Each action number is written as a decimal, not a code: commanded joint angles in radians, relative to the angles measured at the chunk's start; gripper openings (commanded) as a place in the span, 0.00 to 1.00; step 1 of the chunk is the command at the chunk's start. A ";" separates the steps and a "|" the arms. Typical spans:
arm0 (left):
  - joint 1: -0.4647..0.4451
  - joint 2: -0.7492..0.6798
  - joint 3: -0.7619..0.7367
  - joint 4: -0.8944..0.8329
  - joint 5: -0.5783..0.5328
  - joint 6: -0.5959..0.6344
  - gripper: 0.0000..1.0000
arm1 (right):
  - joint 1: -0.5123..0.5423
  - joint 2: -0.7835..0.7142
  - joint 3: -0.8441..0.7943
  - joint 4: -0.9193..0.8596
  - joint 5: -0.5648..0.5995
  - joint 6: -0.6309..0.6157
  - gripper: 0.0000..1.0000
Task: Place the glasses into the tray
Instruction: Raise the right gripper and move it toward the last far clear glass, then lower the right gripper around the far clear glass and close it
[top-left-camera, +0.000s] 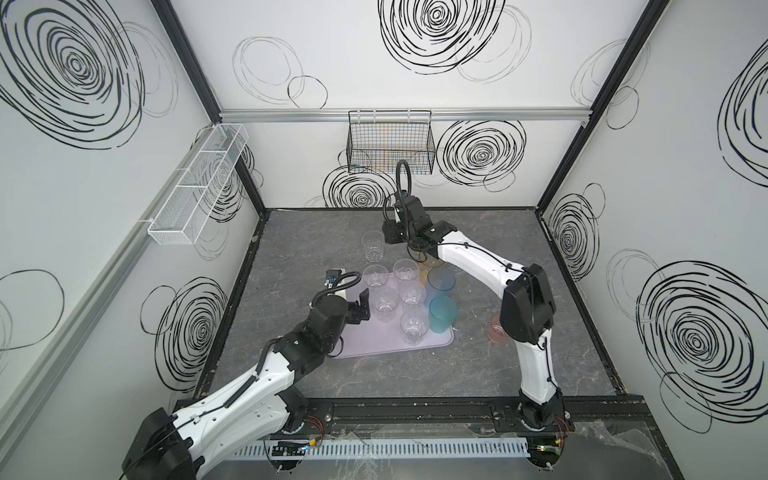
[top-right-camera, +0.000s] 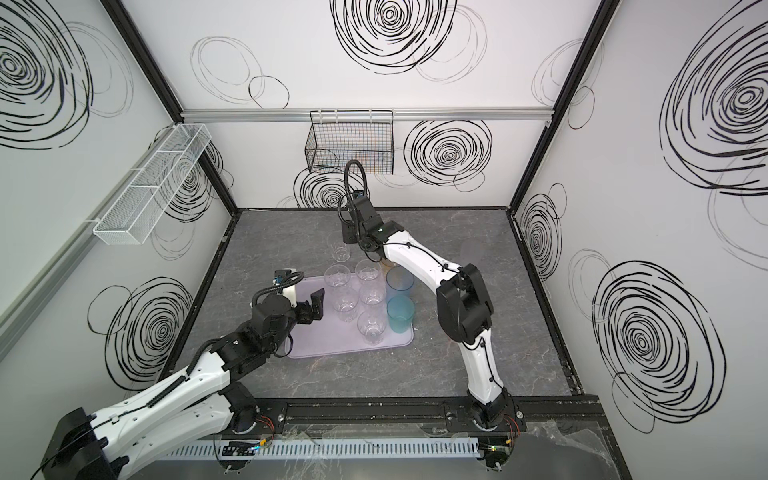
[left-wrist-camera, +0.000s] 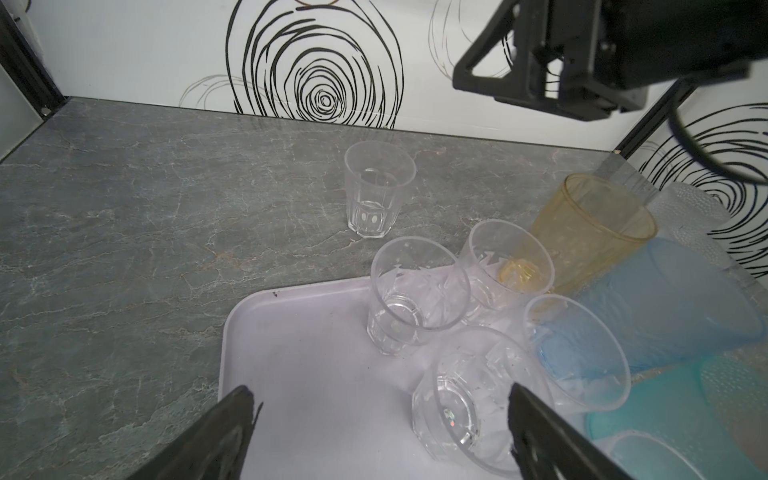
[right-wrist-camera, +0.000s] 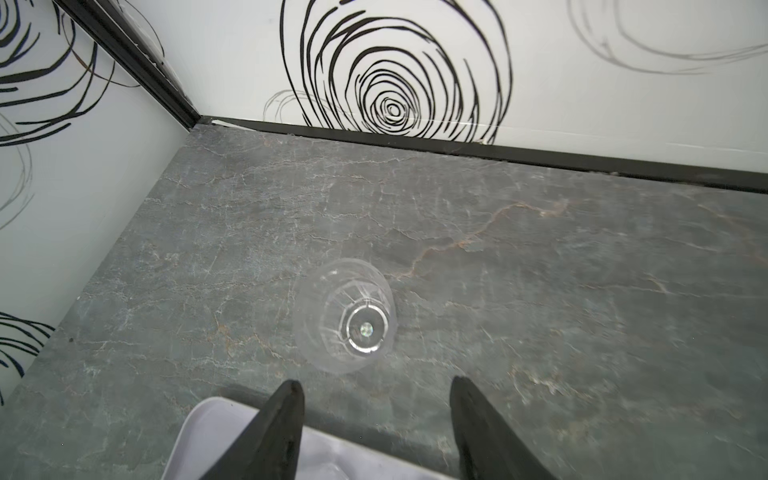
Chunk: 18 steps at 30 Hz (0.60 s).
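Note:
I will move my right gripper down with its fingers open, one on each side of the clear glass's rim edge facing the amber glass (top-left-camera: 383, 237), because the short clear glass stands with its opening up behind the tray (top-left-camera: 365, 343).
The lilac tray (top-left-camera: 365, 343) (top-right-camera: 316, 340) holds several clear glasses (top-left-camera: 385, 304), a blue one (top-left-camera: 441, 281) and a teal one (top-left-camera: 443, 312). One clear glass (top-left-camera: 372, 246) (right-wrist-camera: 347, 316) stands on the table just behind the tray. An amber glass (left-wrist-camera: 598, 232) stands by the tray's far right corner, mostly hidden under the right arm in both top views. A pink glass (top-left-camera: 496, 332) sits on the table right of the tray. My left gripper (top-left-camera: 360, 306) (left-wrist-camera: 380, 392) is open over the tray's left part, beside a clear glass (left-wrist-camera: 465, 399). My right gripper (right-wrist-camera: 376, 382) is open and empty above the table behind the tray.
A black wire basket (top-left-camera: 390, 143) hangs on the back wall and a white mesh basket (top-left-camera: 199, 187) on the left wall. The right arm's elbow (top-left-camera: 528, 303) stands right of the tray. A textured clear glass (left-wrist-camera: 685, 208) shows behind the amber glass.

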 joint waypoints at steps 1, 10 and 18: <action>0.009 -0.026 -0.023 0.038 -0.008 -0.019 0.97 | -0.006 0.118 0.179 -0.104 -0.031 -0.031 0.62; 0.074 -0.076 -0.079 0.041 -0.002 -0.029 0.97 | -0.028 0.319 0.403 -0.182 -0.050 -0.026 0.62; 0.080 -0.068 -0.091 0.064 -0.006 -0.030 0.96 | -0.052 0.377 0.401 -0.189 -0.064 -0.013 0.58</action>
